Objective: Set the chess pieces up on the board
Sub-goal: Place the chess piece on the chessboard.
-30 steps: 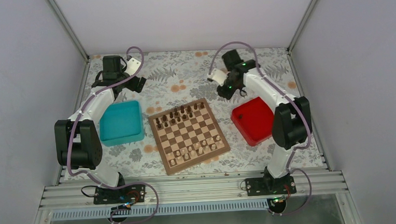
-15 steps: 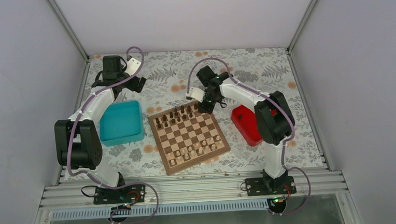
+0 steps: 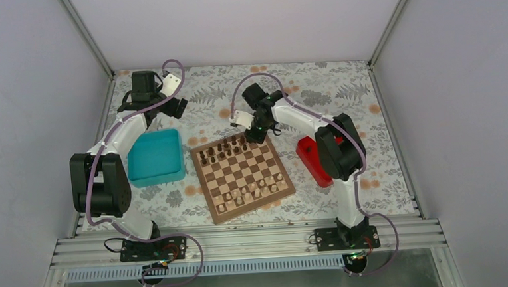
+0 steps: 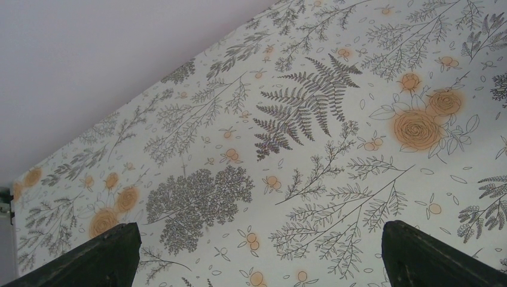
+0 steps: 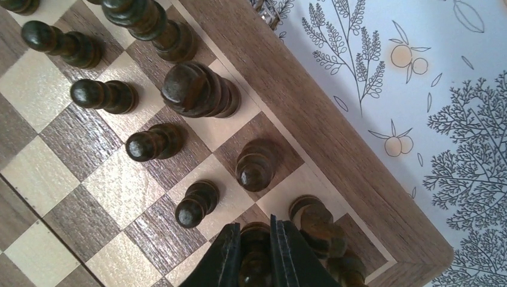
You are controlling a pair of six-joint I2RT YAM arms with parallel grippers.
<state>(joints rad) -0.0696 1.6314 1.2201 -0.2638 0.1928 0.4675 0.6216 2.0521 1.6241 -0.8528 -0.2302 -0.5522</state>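
Note:
My right gripper moves down onto the dark square (image 5: 253, 216) below it, beside the standing pawn, next and releases the small dark pawn there.
The chessboard (image 3: 241, 171) lies mid-table. Dark brown chessmen (image 3: 228, 148) stand in two rows along its far edge, and cream ones (image 3: 251, 191) along its near edge. My right gripper (image 3: 254, 131) is over the board's far right corner. In the right wrist view it (image 5: 256, 232) is shut on a dark chess piece (image 5: 256, 263), held upright over a square beside another dark piece (image 5: 317, 224) near the board's tan border (image 5: 311, 119). I cannot tell if the held piece touches the board. My left gripper (image 3: 176, 107) is at the far left, open and empty (image 4: 257, 263) above the cloth.
A teal tray (image 3: 154, 156) sits left of the board and a red tray (image 3: 314, 161) right of it, partly behind the right arm. Several dark pieces (image 5: 200, 89) stand close to the right gripper. Flowered cloth (image 4: 299, 149) covers the table; walls enclose it.
My right arm has swung left from near the red tray to the board's far right corner. The left arm has not moved.

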